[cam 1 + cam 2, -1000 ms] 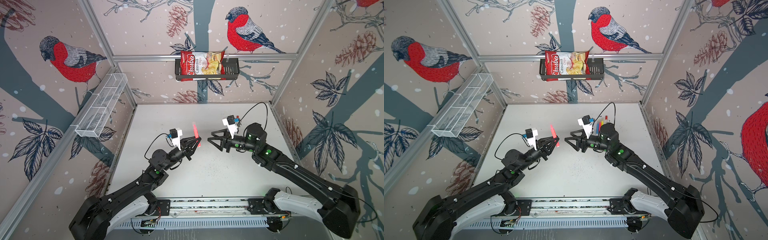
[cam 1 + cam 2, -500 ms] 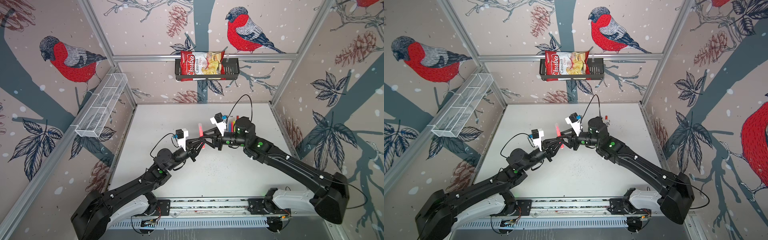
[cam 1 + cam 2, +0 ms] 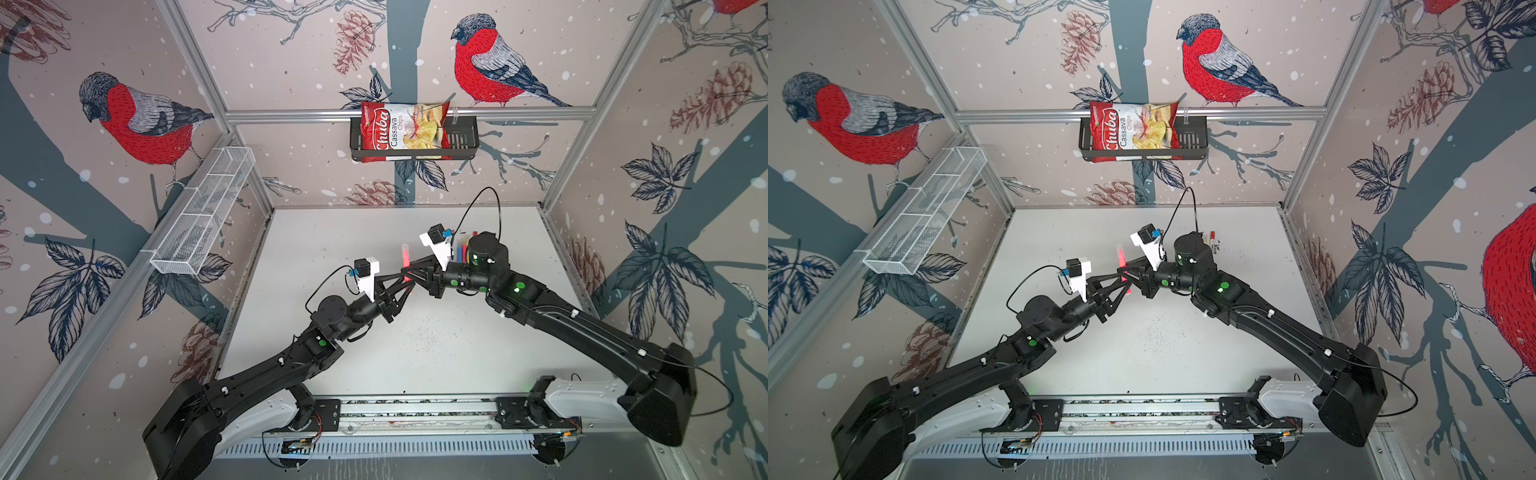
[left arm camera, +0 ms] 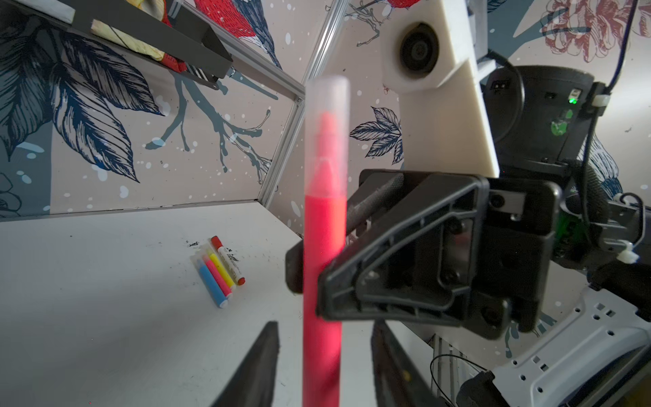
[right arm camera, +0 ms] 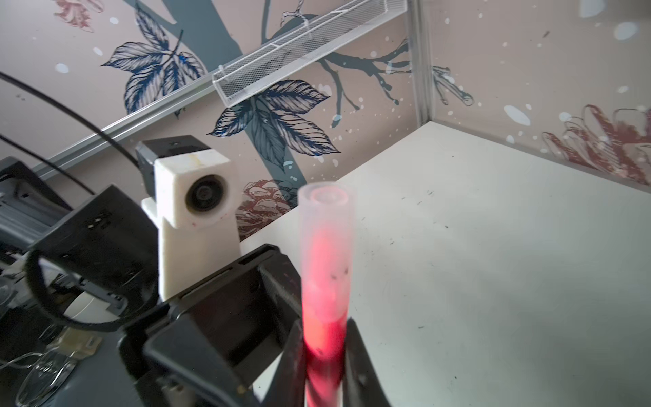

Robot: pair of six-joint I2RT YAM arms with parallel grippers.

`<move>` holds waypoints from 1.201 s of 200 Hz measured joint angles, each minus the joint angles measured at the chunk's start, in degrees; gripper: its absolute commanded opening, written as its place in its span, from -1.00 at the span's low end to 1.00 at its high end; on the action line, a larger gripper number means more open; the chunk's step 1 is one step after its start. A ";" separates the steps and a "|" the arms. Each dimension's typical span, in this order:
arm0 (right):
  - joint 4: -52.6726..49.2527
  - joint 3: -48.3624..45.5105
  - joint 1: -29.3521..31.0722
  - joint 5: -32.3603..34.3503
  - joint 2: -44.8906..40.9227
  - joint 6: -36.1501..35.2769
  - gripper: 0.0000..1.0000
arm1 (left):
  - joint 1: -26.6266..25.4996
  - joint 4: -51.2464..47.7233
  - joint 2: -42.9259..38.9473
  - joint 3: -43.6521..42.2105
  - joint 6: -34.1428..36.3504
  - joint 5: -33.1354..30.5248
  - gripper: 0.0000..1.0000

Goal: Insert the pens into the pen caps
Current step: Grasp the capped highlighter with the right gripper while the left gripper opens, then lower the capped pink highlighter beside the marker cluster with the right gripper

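Note:
The pink-red pen is capped, so my right gripper swings outward and down next, tilting the pen's body flat, and releases it on the tabletop [image 3: 454, 253] beside the blue pen.
A pink-red pen [image 3: 405, 261] [image 3: 1121, 261] stands upright above the middle of the table, its tip inside a translucent whitish pen cap [image 4: 327, 134] [image 5: 326, 246]. My right gripper [image 3: 406, 273] [image 5: 324, 329] is shut on the pen's barrel just below the cap. My left gripper [image 3: 409, 284] [image 4: 324, 329] is lower on the same pen and open, both fingers standing clear of the barrel. On the table at the back right, a blue pen [image 4: 211, 285], a pink one [image 4: 218, 276], a yellow one [image 4: 222, 266] and a white-barrelled marker [image 4: 229, 263] lie side by side, all capped.
A black wire basket [image 3: 461, 141] holding a chips bag [image 3: 401, 131] hangs on the back wall. A white mesh tray [image 3: 203, 216] is fixed along the left wall. Both arm bases sit on a rail [image 3: 415, 409] at the front edge.
Both arms came together at mid-table. The right gripper closed on the pen that the left gripper held, and the left gripper's fingers then opened off it.

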 measured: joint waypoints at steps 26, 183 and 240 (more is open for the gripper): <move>-1.01 0.09 -3.43 1.55 1.68 0.26 -0.84 | -0.07 -3.61 -1.99 0.11 1.31 -3.96 0.22; -20.50 21.81 -20.09 9.46 39.01 2.99 -0.91 | -0.17 -25.09 -21.46 -5.55 4.55 -29.88 0.21; -28.37 33.86 -20.24 17.27 52.09 1.70 -0.89 | -0.17 -27.26 -22.71 -6.12 4.37 -31.71 0.21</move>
